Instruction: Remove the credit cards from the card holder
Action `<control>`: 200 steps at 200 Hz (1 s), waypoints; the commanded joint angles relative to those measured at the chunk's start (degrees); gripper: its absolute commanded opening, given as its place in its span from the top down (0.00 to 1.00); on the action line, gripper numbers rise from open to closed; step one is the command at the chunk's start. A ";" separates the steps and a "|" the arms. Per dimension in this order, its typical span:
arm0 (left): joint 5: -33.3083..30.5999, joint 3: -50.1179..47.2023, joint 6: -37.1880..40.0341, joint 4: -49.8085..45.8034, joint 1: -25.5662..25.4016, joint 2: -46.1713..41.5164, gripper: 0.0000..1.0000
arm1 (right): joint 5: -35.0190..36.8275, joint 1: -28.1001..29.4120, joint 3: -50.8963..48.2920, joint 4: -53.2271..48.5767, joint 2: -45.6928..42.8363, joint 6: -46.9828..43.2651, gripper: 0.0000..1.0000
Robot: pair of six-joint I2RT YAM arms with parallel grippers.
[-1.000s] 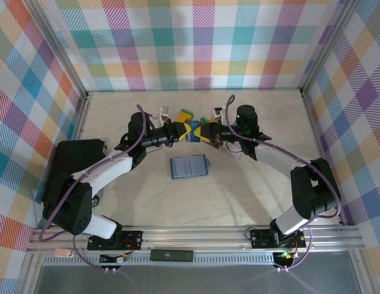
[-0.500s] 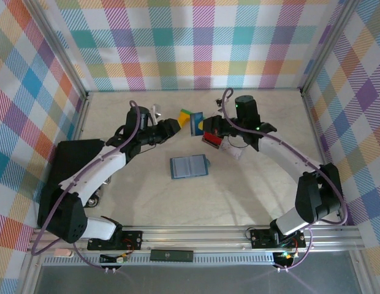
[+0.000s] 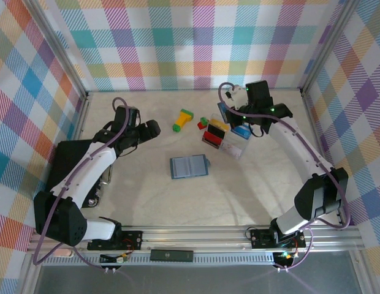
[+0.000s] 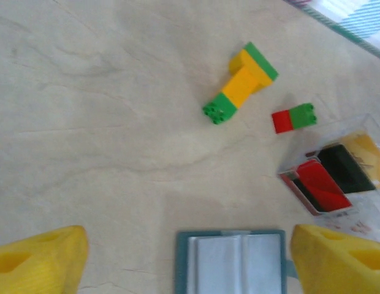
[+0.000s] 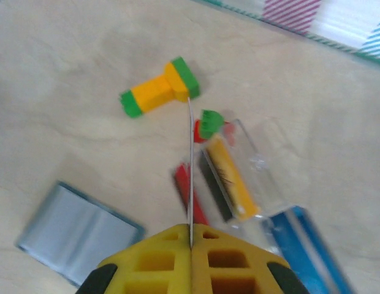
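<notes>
The right gripper will next turn and go down over the blue card in the clear box (image 5: 309,251) to let go of the thin card, because another card already stands there.
The slate-blue card holder (image 3: 189,166) lies open and flat mid-table; it also appears in the left wrist view (image 4: 230,263) and the right wrist view (image 5: 73,236). My left gripper (image 3: 150,128) hovers open to its back left, its yellow fingers (image 4: 40,257) wide apart with nothing between them. My right gripper (image 5: 190,229) is shut on a thin card (image 5: 190,165) seen edge-on, up over the clear box (image 3: 234,142) at the back right. In and by that box lie a red card (image 3: 210,139), a yellow-and-black card (image 3: 217,127) and a blue card (image 3: 241,131).
A yellow-and-green block (image 3: 184,119) and small red and green cubes (image 3: 204,122) lie behind the holder. A black box (image 3: 73,159) sits at the left wall. Checked walls close in the table on three sides.
My left gripper let go of the card, opened wide and drew back to the left. My right gripper carried the card right and back, over the clear box.
</notes>
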 commanded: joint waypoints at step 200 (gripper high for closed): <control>5.25 1.43 3.05 0.14 1.86 1.66 0.00 | 6.03 -8.76 18.09 -25.92 21.19 -33.40 1.00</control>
